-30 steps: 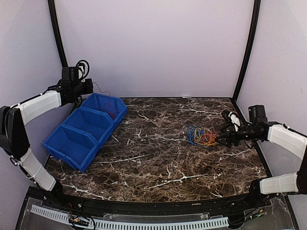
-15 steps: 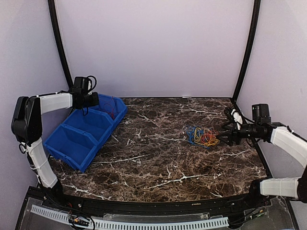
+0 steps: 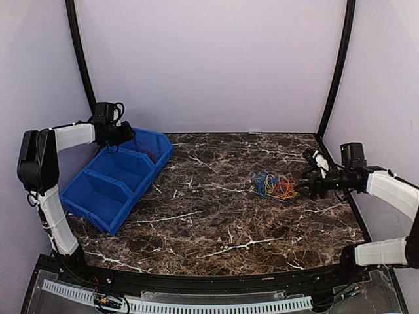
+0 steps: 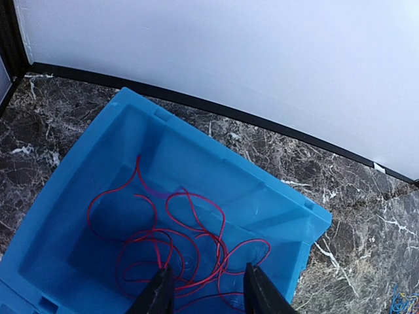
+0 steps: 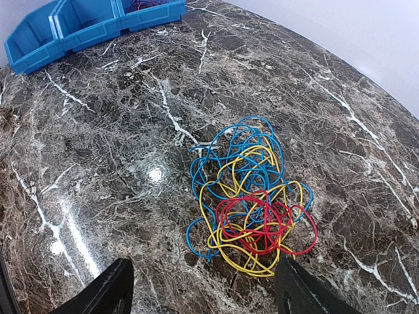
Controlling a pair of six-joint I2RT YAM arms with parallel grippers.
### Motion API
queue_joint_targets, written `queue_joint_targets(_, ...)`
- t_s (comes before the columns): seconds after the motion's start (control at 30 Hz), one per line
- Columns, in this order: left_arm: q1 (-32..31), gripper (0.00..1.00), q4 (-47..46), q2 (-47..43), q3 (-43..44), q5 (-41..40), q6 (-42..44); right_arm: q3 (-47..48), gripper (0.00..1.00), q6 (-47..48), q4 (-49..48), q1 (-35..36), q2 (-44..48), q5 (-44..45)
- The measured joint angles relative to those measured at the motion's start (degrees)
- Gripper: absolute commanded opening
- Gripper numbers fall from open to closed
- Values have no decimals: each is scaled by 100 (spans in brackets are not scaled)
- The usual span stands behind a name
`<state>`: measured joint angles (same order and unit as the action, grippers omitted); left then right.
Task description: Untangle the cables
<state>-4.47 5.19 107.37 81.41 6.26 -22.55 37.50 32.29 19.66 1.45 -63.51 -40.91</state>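
My right gripper is above and inward of a red loop (image 5: 315, 231) that sticks out past the yellow cable pieces. I will move my open fingers outward and down around that red loop.
A tangle of blue, yellow and red cables (image 3: 275, 186) lies on the marble table right of centre, and it fills the middle of the right wrist view (image 5: 252, 203). My right gripper (image 3: 303, 188) hovers just right of it, open, its fingers pointing toward the heap (image 5: 204, 291) without touching it. Another red cable (image 4: 177, 242) lies loosely coiled in the far compartment of the blue bin (image 4: 229, 157). My left gripper (image 4: 206, 291) hangs over that compartment (image 3: 126, 136), open, nothing between its fingers.
The blue bin (image 3: 91, 196) has three compartments and stands at an angle along the table's left side. Black frame posts rise at the back left (image 3: 77, 46) and back right (image 3: 337, 65). White walls close in the table.
My left arm came down from above the bin to its far compartment and its jaws opened; the red cable now lies in the bin. The right gripper barely moved.
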Motion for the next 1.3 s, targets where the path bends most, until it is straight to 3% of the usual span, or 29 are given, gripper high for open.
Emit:
queue_joint_targets(0.37, 7, 44, -256, -798, -455, 507, -219, 0, 74, 20, -4, 0, -39, 4)
queue_joint_targets(0.5, -153, 44, -780, -1480, -986, 813, -181, 0, 62, -55, -50, 0, -39, 127)
queue_joint_targets(0.63, -800, 44, -1176, -1961, -1119, 990, 146, 216, 47, -269, 15, 0, -125, 496)
queue_joint_targets(0.9, -2889, 50, -1797, -2492, -1626, 1272, 1047, 1827, 46, -640, 321, -35, -1862, 953)
queue_joint_targets(1.1, -3829, 49, -1346, -1864, -1322, 1073, 1342, 2297, 51, -850, 767, -72, -3056, 1213)
queue_joint_targets(1.3, -4240, 48, -1001, -1617, -1259, 911, 1545, 2448, 51, -909, 914, -72, -3552, 1325)
